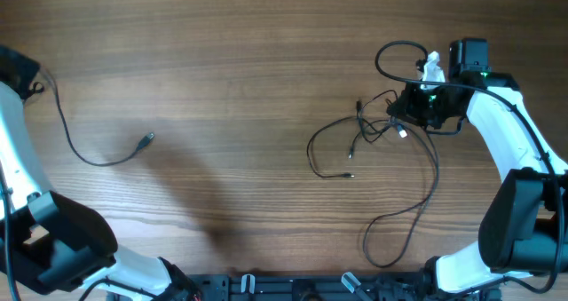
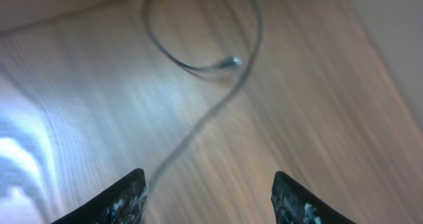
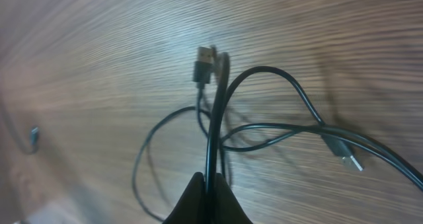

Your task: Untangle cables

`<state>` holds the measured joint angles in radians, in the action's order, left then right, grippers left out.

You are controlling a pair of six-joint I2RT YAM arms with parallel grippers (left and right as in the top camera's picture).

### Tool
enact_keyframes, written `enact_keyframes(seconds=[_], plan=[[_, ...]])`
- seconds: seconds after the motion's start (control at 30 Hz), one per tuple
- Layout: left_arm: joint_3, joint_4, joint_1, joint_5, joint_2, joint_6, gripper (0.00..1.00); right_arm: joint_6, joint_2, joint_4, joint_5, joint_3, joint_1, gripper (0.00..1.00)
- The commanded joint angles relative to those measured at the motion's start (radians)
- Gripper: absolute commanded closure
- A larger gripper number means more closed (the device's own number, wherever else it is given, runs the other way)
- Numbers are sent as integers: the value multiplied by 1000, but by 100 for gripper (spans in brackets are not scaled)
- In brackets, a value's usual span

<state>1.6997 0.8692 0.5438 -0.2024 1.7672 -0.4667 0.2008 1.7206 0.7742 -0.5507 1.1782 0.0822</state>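
My right gripper next rises higher above the crossed cable parts (image 1: pixel 367 130) (image 3: pixel 223 137), shifting slightly left in the overhead view, and then releases the held cable.
A single black cable (image 1: pixel 75 146) lies at the left, its silvery plug (image 1: pixel 146 139) pointing right. In the left wrist view this cable (image 2: pixel 198 128) runs up from beside the left finger to its plug (image 2: pixel 232 61). My left gripper (image 2: pixel 208 178) is open above it, at the table's far left (image 1: pixel 31 75). A tangle of black cables (image 1: pixel 373 123) lies at the right. My right gripper (image 1: pixel 413 107) is shut on one cable (image 3: pixel 215 125) of the tangle (image 3: pixel 211 181). Plugs show in the right wrist view (image 3: pixel 205 62) (image 3: pixel 350 159).
A long loop of cable (image 1: pixel 399 234) trails from the tangle toward the front edge. The arm's own wire (image 1: pixel 395 57) curls behind the right gripper. A white piece (image 1: pixel 433 67) sits on the right arm. The table is bare wood (image 1: pixel 240 114).
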Motion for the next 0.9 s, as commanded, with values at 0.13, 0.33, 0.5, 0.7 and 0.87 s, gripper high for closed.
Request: enact_keyframes(seconds=[0.13,0.33,0.5,0.7,0.87], plan=[[3,119,-126,518,-111,219,42,-3,-117,-4,-163,66,-71,95],[2,249,-330,688,-108,367,43,99,-200,-34,-248,68,-104,95],[2,269,-524,711,-102,459,39,204,-192,3,-188,67,-104,80],[2,235,-690,711,-84,459,39,261,-183,76,38,67,-99,31],[2,173,-808,710,-35,436,39,304,-183,80,128,67,-28,4]])
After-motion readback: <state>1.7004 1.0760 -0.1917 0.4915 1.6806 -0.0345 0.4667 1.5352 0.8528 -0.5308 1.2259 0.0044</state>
